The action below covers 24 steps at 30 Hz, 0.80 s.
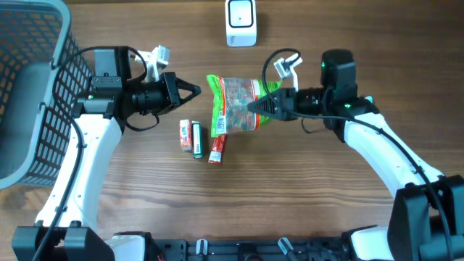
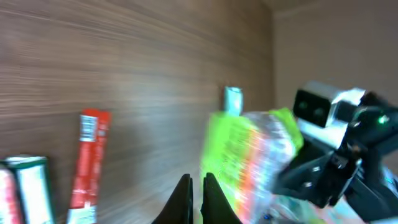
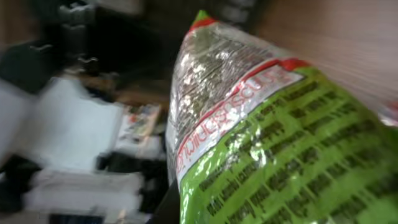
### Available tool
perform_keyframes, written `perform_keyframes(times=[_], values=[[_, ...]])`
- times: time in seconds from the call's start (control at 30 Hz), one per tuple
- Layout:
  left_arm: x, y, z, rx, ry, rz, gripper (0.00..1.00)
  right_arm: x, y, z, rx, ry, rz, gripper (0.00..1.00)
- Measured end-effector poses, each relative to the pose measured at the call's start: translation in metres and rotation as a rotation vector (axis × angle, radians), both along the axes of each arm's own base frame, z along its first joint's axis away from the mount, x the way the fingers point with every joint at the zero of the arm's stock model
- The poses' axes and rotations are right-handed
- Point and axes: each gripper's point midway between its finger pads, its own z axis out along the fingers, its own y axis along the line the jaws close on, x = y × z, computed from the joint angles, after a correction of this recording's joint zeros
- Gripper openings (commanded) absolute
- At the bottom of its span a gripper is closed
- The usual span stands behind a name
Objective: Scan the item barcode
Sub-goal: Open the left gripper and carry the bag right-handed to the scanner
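Observation:
My empty left gripper should move to its left in the overhead view next, toward the basket, and open its fingers, because my right gripper has the bag.
The item is a green and clear snack bag point(image 1: 235, 105), hanging over the middle of the table. My right gripper point(image 1: 255, 107) is shut on the bag's right edge. In the right wrist view the bag point(image 3: 280, 143) fills most of the picture, with printed text facing the camera, and only one dark finger point(image 3: 169, 205) shows beside it. No barcode can be made out there, but the overhead view shows one on the bag's green left end. The white scanner point(image 1: 241, 22) stands at the table's far edge. My left gripper point(image 1: 193, 90) is shut and holds nothing, just left of the bag. In its own view the left gripper point(image 2: 196, 198) points at the blurred bag point(image 2: 249, 155).
A grey mesh basket point(image 1: 29, 94) stands at the left edge. On the table below the bag lie a pink pack point(image 1: 185, 135), a green pack point(image 1: 197, 139) and a red stick pack point(image 1: 217, 147). The red stick pack point(image 2: 90, 165) also shows in the left wrist view.

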Motion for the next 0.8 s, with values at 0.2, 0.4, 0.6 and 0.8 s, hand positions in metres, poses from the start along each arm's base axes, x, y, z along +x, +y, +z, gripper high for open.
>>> perform_keyframes(times=[0.2,0.4,0.6,0.8], values=[[0.011,0.034,0.005,0.085,-0.049,0.123,0.04,0.001,-0.029,-0.058,-0.358,-0.014,-0.087,0.04],[0.014,0.095,0.04,0.168,-0.181,0.313,0.22,0.038,-0.054,0.013,-0.607,-0.237,-0.11,0.04],[0.022,0.139,0.026,0.363,-0.188,0.446,1.0,0.054,-0.066,0.085,-0.737,-0.504,-0.107,0.04],[0.022,0.153,0.021,0.432,-0.171,0.495,1.0,0.067,-0.059,0.146,-0.86,-0.692,-0.075,0.04]])
